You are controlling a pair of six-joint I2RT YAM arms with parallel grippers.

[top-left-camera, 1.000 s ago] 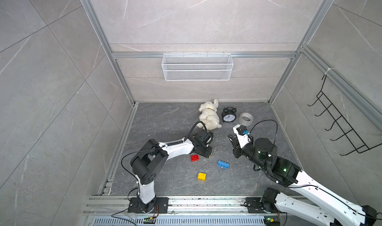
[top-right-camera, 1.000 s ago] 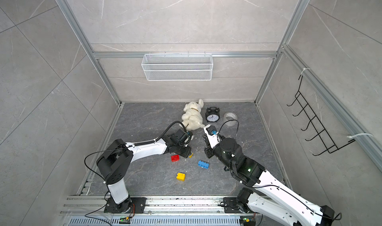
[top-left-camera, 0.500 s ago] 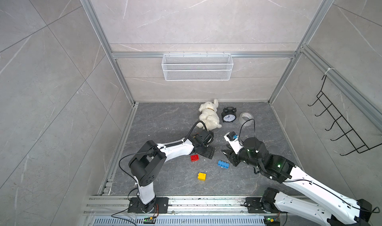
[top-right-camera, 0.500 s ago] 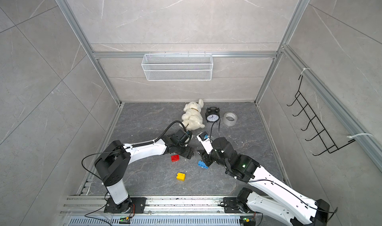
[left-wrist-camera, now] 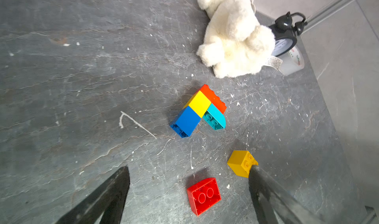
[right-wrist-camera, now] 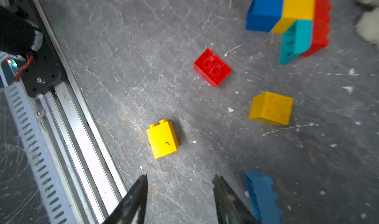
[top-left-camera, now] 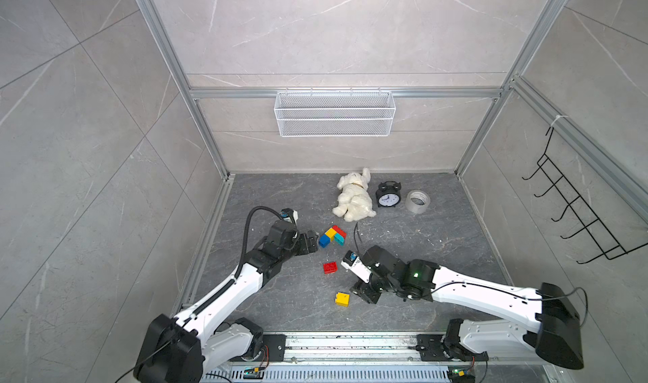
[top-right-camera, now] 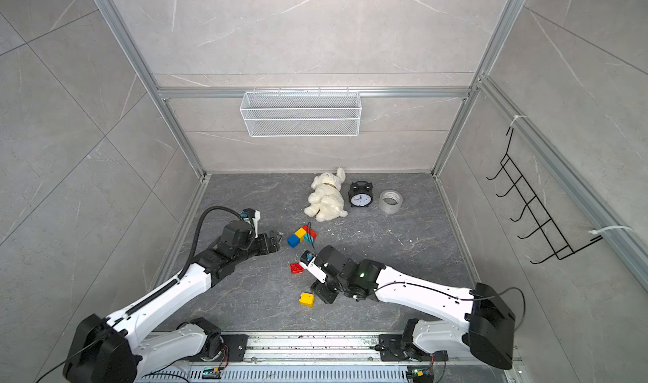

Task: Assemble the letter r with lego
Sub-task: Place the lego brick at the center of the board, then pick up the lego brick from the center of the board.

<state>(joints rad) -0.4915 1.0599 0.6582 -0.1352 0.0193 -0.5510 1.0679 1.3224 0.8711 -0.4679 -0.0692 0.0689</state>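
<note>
The yellow brick nearest the metal bar (top-left-camera: 343, 299) (right-wrist-camera: 163, 140) lies clear of the other bricks, so my right gripper lowers across to it next and closes on its sides.
A joined piece of lego (top-left-camera: 332, 236) (top-right-camera: 302, 236), blue, yellow, red and teal bricks, lies on the grey floor. My left gripper (top-left-camera: 313, 242) (left-wrist-camera: 189, 167) stands open just left of it, holding nothing. A loose red brick (top-left-camera: 330, 267) (left-wrist-camera: 204, 195) lies in front of the piece. A yellow brick (top-left-camera: 342, 299) (right-wrist-camera: 163, 139) lies nearer the front, just ahead of my open, empty right gripper (top-left-camera: 364, 293) (right-wrist-camera: 180, 176). The right wrist view also shows a second yellow brick (right-wrist-camera: 270, 108) and a blue brick (right-wrist-camera: 262, 196) beside one finger; my right arm hides both in both top views.
A white plush toy (top-left-camera: 354, 197), a black alarm clock (top-left-camera: 388, 195) and a tape roll (top-left-camera: 417, 200) sit at the back. A wire basket (top-left-camera: 335, 113) hangs on the back wall, a hook rack (top-left-camera: 575, 220) on the right wall. A metal rail (top-left-camera: 350, 342) borders the front.
Both grippers have opened. The left arm drew back to the left, leaving the joined piece on the floor. The right arm swung forward and down toward the front yellow brick, covering the blue brick.
</note>
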